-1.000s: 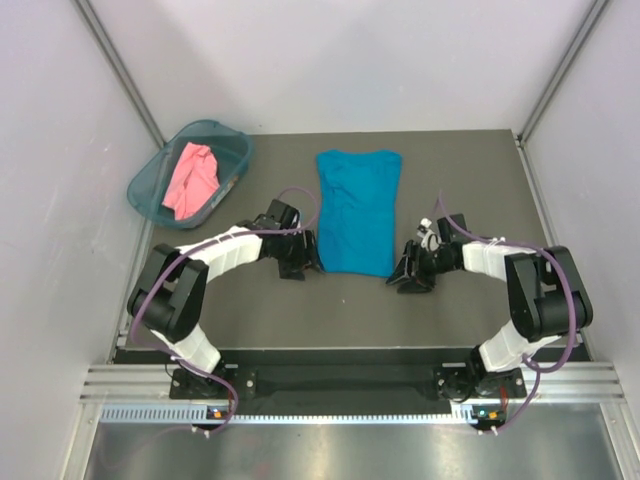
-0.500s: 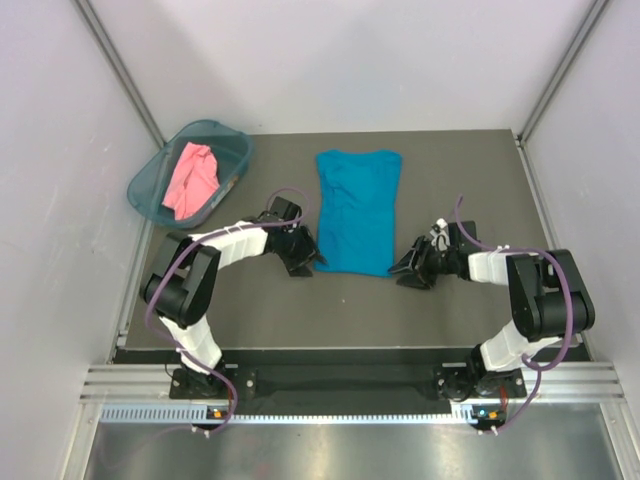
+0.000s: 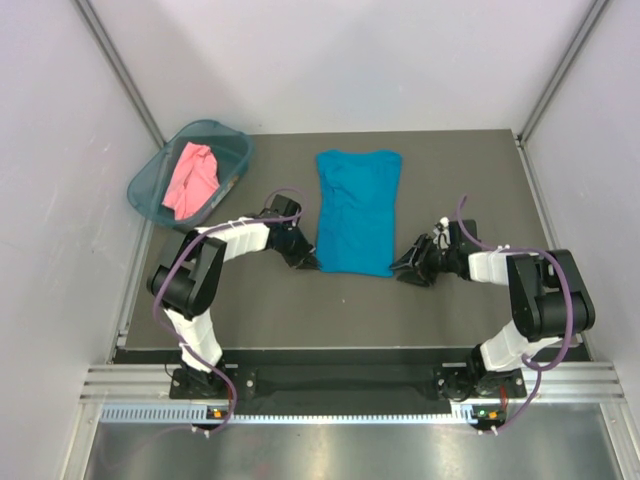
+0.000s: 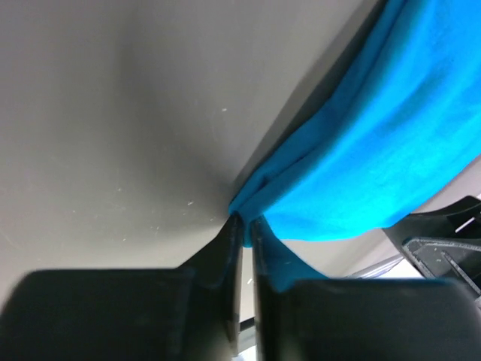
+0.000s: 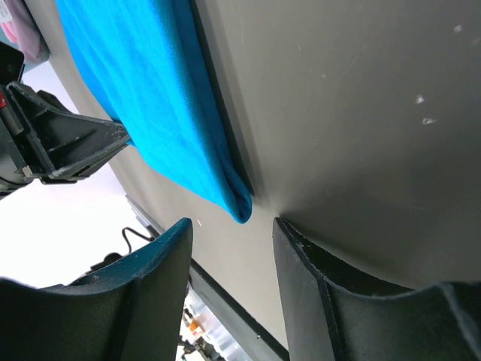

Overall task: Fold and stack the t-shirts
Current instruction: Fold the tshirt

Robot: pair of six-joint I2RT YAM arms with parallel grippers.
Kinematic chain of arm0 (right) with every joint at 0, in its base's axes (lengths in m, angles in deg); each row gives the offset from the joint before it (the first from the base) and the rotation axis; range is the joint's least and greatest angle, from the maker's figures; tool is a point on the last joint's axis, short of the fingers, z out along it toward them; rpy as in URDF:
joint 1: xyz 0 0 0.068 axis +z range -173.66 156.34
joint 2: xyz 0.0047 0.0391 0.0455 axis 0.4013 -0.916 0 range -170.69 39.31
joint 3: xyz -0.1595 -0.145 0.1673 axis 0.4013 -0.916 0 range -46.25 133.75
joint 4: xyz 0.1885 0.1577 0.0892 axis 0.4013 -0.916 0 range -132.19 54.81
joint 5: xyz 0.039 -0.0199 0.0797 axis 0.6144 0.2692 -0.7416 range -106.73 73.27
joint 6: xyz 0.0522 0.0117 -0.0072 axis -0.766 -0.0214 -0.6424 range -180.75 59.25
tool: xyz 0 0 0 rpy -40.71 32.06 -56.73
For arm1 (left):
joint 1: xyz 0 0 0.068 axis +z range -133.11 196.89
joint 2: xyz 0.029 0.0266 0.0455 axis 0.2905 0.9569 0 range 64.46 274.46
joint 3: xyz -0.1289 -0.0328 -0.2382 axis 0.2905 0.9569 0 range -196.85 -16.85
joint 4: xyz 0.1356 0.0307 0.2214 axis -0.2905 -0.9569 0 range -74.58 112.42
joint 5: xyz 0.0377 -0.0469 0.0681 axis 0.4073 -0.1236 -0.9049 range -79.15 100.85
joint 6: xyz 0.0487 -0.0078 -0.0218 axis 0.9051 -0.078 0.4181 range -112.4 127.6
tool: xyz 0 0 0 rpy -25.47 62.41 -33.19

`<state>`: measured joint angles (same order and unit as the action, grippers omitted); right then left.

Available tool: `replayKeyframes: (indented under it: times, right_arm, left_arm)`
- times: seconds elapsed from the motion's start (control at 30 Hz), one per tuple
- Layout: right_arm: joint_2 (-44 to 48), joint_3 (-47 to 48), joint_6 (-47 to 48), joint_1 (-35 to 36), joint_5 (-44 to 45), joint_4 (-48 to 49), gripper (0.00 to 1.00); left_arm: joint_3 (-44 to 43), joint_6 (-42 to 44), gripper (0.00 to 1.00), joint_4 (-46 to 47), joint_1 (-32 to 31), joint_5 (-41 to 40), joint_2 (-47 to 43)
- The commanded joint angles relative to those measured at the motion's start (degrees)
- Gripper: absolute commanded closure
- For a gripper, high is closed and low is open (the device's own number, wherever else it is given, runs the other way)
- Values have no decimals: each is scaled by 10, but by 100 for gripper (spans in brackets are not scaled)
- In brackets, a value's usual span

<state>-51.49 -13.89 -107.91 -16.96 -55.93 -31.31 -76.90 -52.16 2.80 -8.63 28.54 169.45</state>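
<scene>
The blue shirt still lies long, so my left gripper will next carry its pinched near corner up and outward, then down onto the far neck end [image 3: 333, 163] and let go of it.
The teal-blue t-shirt [image 3: 357, 205] lies on the table as a long narrow strip, neck end far. My left gripper [image 3: 306, 262] sits at its near left corner, and in the left wrist view the left gripper [image 4: 246, 226] is shut on a pinch of the blue cloth [image 4: 376, 150]. My right gripper [image 3: 401, 270] rests low beside the near right corner. In the right wrist view the right gripper [image 5: 233, 226] stands open, with the shirt's corner [image 5: 239, 204] just ahead of the gap and untouched. The salmon-pink t-shirt [image 3: 192, 180] lies crumpled in the basket.
The teal plastic basket [image 3: 236, 150] stands at the table's far left corner. Dark table surface [image 3: 460, 180] spreads to the right of the blue shirt. Grey walls close in on both sides and at the back.
My left gripper slid right to the blue shirt's near left corner and closed on the cloth. The right gripper edged a little closer to the near right corner and stayed open.
</scene>
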Motion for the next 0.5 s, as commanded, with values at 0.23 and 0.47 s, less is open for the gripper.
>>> replayKeyframes:
  times: [0.23,0.47]
  right_arm:
    - [-41,10,-11,30,84,15,53]
    - [-53,8,-34,39,91,34,57]
  left_arm:
    - [-7,31,97,-5,2,-21,26]
    - [-9,36,100,4,2,-6,29]
